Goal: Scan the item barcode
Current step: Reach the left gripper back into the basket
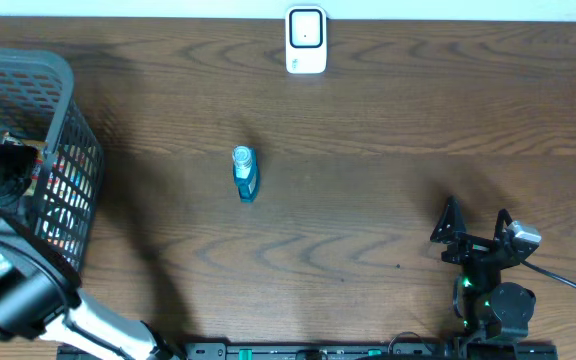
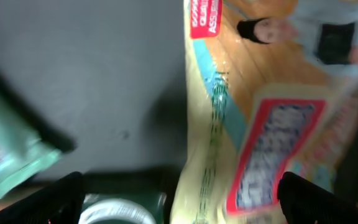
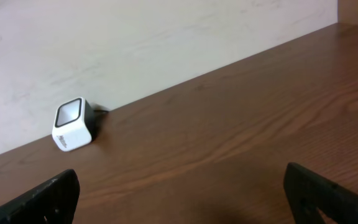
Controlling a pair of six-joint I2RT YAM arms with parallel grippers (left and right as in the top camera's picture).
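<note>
Next, my open left gripper will go down and toward the right in the wrist view onto the packet's red panel, since it lies below, off the middle of the gripper's fingers.
The white barcode scanner stands at the table's far edge and also shows in the right wrist view as a small white scanner by the wall. A small blue bottle stands on the table's middle, apart from both arms. My left gripper is open inside the grey basket, above a yellow packet with a red label and a green tin with a white rim. It touches neither. My right gripper stands open and holds nothing over bare wood at the near right.
The basket fills the left edge of the table and holds several packaged goods, among them a teal pack. The left arm reaches into it from the near left corner. A pale wall runs behind the scanner.
</note>
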